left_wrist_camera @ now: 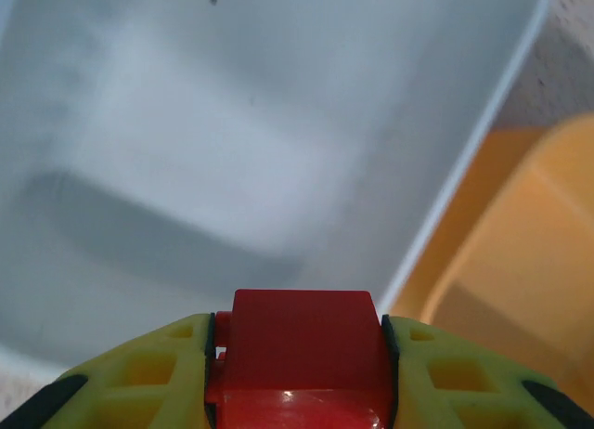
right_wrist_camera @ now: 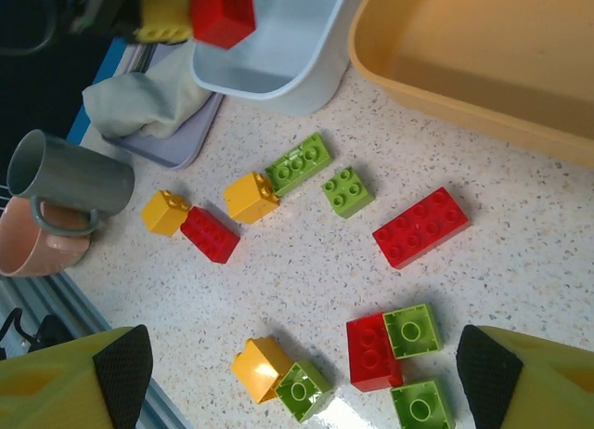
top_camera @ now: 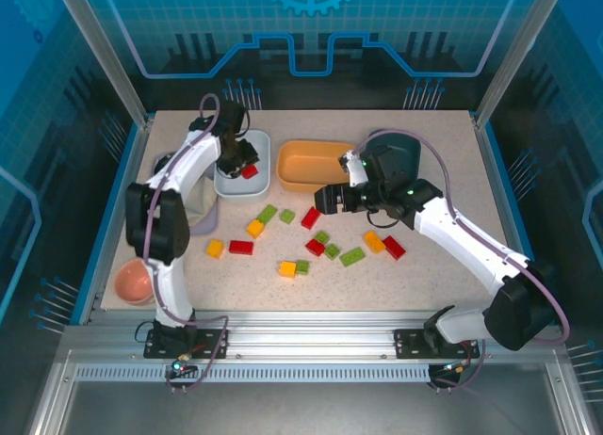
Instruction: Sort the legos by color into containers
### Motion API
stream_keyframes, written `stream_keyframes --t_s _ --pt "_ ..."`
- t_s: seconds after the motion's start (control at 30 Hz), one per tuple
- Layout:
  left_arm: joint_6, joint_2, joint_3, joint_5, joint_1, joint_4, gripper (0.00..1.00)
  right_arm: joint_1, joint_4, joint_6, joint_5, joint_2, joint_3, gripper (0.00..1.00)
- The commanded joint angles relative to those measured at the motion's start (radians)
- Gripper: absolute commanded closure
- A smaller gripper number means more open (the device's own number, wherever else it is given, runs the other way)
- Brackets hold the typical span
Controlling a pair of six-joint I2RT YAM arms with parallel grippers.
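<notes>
My left gripper is above the white bowl's bare bottom, so it should next lower the red brick inside the bowl's sides and release it.
My left gripper is shut on a red brick and hangs over the white bowl; the top view has it there too. The orange bowl stands right of the white bowl, and the dark teal bowl sits behind my right arm. My right gripper is open above loose bricks: a long red one, green ones, yellow ones, and a red-and-green cluster. In the top view it hovers near the orange bowl.
A grey mug and a pink cup stand at the left front. A pale cloth lies on a lavender tray beside the white bowl. More bricks, yellow and red, lie under my right forearm.
</notes>
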Motion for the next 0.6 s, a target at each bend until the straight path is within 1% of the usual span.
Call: stream_keyframes --t_s 0.0,0.13,0.23,0.27,0.4,0.47,0.57 --pt "0.051 0.106 0.128 -0.016 0.027 -0.098 0.7 -0.019 -0.059 0.03 0.031 0.025 0.029 0.12" --pt "0.053 0.216 0.211 -0.007 0.051 -0.118 0.68 -0.023 -0.084 0.038 0.037 0.039 0.011 0.13" --pt "0.057 0.278 0.258 0.019 0.058 -0.123 0.64 -0.025 -0.105 0.038 0.043 0.043 0.001 0.13" --pt "0.059 0.296 0.274 0.026 0.057 -0.128 0.61 -0.025 -0.112 0.039 0.051 0.038 -0.005 0.13" --pt "0.062 0.323 0.311 0.03 0.057 -0.145 0.4 -0.03 -0.142 0.058 0.072 0.01 -0.033 0.13" --pt "0.062 0.307 0.317 0.027 0.055 -0.146 0.33 -0.037 -0.158 0.077 0.068 -0.006 -0.049 0.13" --pt "0.059 0.233 0.302 0.027 0.039 -0.14 0.21 -0.064 -0.195 0.134 0.065 -0.038 -0.086 0.14"
